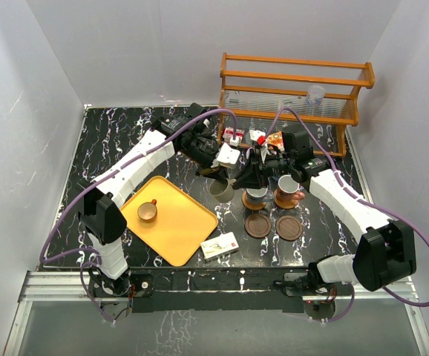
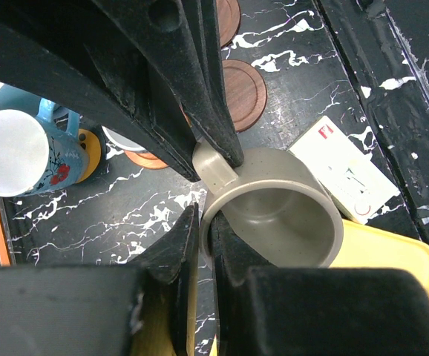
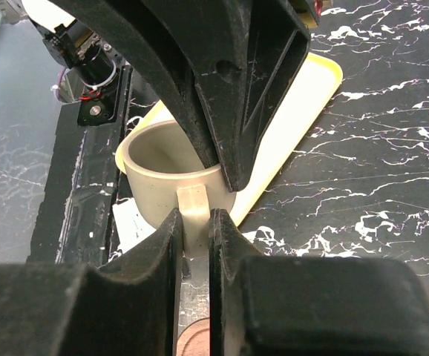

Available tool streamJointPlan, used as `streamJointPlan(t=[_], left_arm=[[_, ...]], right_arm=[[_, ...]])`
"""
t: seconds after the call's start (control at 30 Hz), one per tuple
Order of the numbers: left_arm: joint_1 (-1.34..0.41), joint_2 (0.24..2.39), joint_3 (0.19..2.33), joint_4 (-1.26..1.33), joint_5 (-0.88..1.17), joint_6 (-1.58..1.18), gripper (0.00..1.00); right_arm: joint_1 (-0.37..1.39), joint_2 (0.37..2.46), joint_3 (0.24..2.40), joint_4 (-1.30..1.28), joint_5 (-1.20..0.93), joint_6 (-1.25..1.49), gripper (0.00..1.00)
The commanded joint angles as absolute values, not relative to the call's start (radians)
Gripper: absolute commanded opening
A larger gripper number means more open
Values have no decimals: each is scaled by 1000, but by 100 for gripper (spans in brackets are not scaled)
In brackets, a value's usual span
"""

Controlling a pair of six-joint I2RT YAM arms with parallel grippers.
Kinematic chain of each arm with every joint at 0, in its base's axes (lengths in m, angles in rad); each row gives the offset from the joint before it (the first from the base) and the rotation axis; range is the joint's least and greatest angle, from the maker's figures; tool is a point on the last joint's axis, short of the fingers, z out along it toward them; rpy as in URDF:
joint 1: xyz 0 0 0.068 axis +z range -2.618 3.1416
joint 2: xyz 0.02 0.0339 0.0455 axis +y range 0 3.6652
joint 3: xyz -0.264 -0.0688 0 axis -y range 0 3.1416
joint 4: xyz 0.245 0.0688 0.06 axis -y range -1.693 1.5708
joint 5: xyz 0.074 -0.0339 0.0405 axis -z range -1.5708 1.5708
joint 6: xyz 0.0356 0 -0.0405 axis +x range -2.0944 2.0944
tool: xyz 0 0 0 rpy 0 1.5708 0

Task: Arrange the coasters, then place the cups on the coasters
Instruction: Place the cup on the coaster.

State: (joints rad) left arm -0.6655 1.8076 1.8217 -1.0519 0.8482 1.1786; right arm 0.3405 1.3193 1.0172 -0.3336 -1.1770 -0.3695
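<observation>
Next, my right gripper moves back and down to release the cup on the bare coaster farther from the tray [image 1: 289, 228], which lies below it, nearer my base.
A grey-green cup [image 1: 222, 190] hangs over the table between both arms, beside the tray's right corner. My left gripper [image 2: 203, 237] is shut on its rim wall, one finger inside and one outside. My right gripper [image 3: 194, 230] is shut on the cup's handle [image 3: 194, 211]. Two bare dark brown coasters [image 1: 257, 225] [image 1: 289, 227] lie in front of the right arm. Behind them stand two cups on coasters, a pale one [image 1: 256, 197] and an orange-brown one [image 1: 287, 191]. A light blue cup [image 2: 21, 152] shows in the left wrist view. A small orange-brown cup [image 1: 148, 211] stands on the tray.
The large yellow tray [image 1: 177, 230] lies at front left. A white card box [image 1: 220, 245] rests at its near corner. A wooden rack [image 1: 296, 89] with a clear plastic cup [image 1: 315, 95] stands at the back right, small boxes in front of it.
</observation>
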Motion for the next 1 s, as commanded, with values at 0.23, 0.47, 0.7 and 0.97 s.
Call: streamJointPlan(t=[0.23, 0.47, 0.7, 0.97], left_arm=[[-672, 1750, 1842, -1019, 805, 1113, 33], [-669, 1711, 1811, -984, 695, 1052, 54], [-669, 1668, 1736, -937, 643, 1015, 67], [-669, 1634, 1676, -856, 584, 959, 74]], right_arm=[[283, 1230, 986, -457, -1120, -556, 0], [180, 1157, 985, -767, -1022, -817, 0], [111, 1010, 912, -922, -831, -953, 0], [73, 923, 817, -950, -645, -1033, 0]])
